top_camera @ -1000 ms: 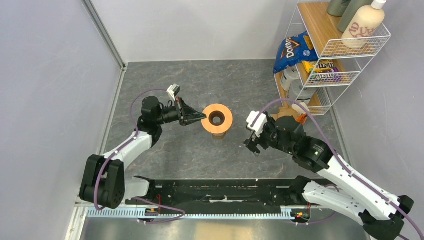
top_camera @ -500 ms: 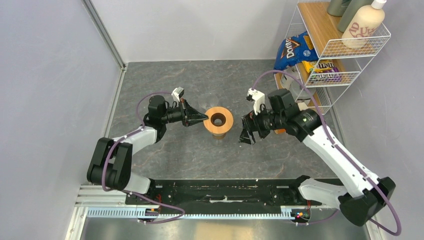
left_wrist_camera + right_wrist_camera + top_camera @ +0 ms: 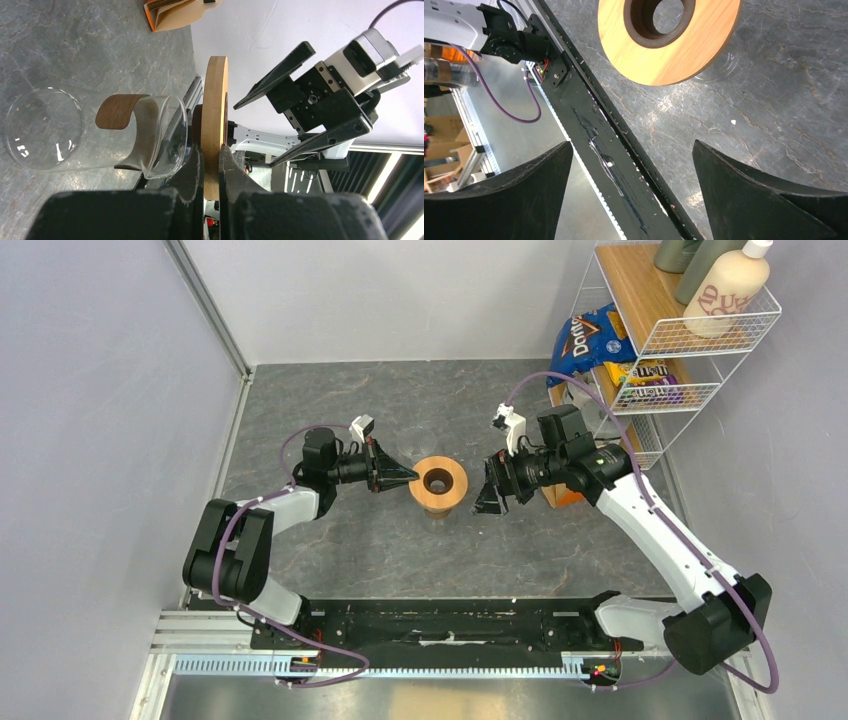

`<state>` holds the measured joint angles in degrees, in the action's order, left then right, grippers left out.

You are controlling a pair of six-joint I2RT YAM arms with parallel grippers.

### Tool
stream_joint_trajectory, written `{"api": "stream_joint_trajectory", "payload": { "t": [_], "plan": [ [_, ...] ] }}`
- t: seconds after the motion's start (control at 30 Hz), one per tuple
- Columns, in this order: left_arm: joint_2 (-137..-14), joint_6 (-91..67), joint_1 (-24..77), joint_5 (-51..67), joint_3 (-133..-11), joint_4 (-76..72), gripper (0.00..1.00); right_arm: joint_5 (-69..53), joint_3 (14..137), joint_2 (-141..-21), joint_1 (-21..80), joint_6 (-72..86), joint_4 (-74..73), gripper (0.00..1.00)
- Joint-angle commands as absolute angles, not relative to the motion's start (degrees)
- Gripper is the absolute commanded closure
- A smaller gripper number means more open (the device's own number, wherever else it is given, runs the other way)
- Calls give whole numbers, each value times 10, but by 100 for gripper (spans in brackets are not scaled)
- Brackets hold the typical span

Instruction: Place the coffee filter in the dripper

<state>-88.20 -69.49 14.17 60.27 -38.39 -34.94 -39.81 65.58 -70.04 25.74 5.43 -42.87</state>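
My left gripper lowers its collar onto the clear glass [image 3: 150, 132] next and releases the collar's edge, since the glass's open rim lies just below that gripper.
The dripper [image 3: 438, 484] stands mid-table, its round orange-brown wooden collar [image 3: 215, 110] on top and clear glass [image 3: 150, 132] under it. My left gripper [image 3: 411, 476] comes in from the left and is shut on the collar's edge, which sits between the jaws in the left wrist view [image 3: 212, 150]. My right gripper [image 3: 491, 497] hangs open just right of the dripper, holding nothing; in the right wrist view [image 3: 631, 145] the collar [image 3: 674, 45] lies ahead of it. Tan folded sheets that look like the coffee filter [image 3: 175, 12] stand in a holder beyond the dripper.
A white wire rack [image 3: 660, 350] with snack bags and bottles stands at the back right. The black rail [image 3: 450, 625] holding the arm bases runs along the near edge. Grey walls close off the left and back.
My right arm has swung toward the back and turned its wrist at the dripper's right side, jaws still open. The left gripper has kept its hold on the collar.
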Motion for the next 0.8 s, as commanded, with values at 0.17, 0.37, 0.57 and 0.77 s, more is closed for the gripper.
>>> {"api": "stream_joint_trajectory", "payload": {
  "t": [0.17,0.37,0.57,0.77],
  "plan": [
    [-889,-643,137,626,-413,-338,98,-449,648,-735,238,108,-347,3],
    [-895,-623,136,628,-419,-308,98,-454,650,-749,238,114,-340,1],
    [-914,-606,135,636,-428,-290,96,-460,655,-760,238,115,-342,1],
    [-927,-599,127,638,-437,-291,94,-462,655,-767,238,116,-342,1]
  ]
}}
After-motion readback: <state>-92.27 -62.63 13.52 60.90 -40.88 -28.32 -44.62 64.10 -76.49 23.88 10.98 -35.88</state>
